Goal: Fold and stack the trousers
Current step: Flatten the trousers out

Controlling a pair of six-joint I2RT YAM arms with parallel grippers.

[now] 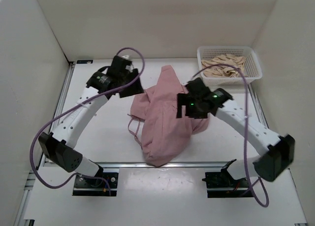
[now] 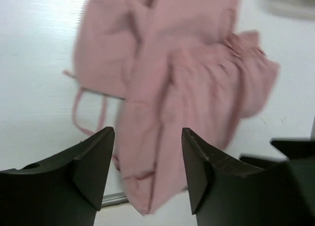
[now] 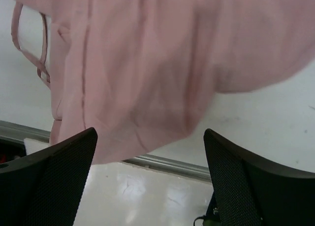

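Note:
My right gripper shifts to its left in the top view next and descends to the trouser leg's fabric along the heap's middle [image 1: 160,117] [image 3: 109,29], which lies below.
The dusty-pink garment lies crumpled in a long heap down the middle of the table, one end near the front rail. A drawstring loop [image 1: 134,127] trails off its left side. My left gripper [image 1: 134,83] hovers at the garment's far left edge, open and empty. In the left wrist view the garment lies beyond the open gripper [image 2: 147,172], with the cord [image 2: 78,113] at left. My right gripper [image 1: 189,107] hangs over the garment's right side, open and empty. In the right wrist view the gripper [image 3: 150,177] is above the fabric [image 3: 162,63].
A white mesh basket [image 1: 252,58] holding beige cloth [image 1: 224,66] stands at the far right corner. A metal rail [image 3: 167,163] runs along the table's front edge. White walls close in the left, back and right sides.

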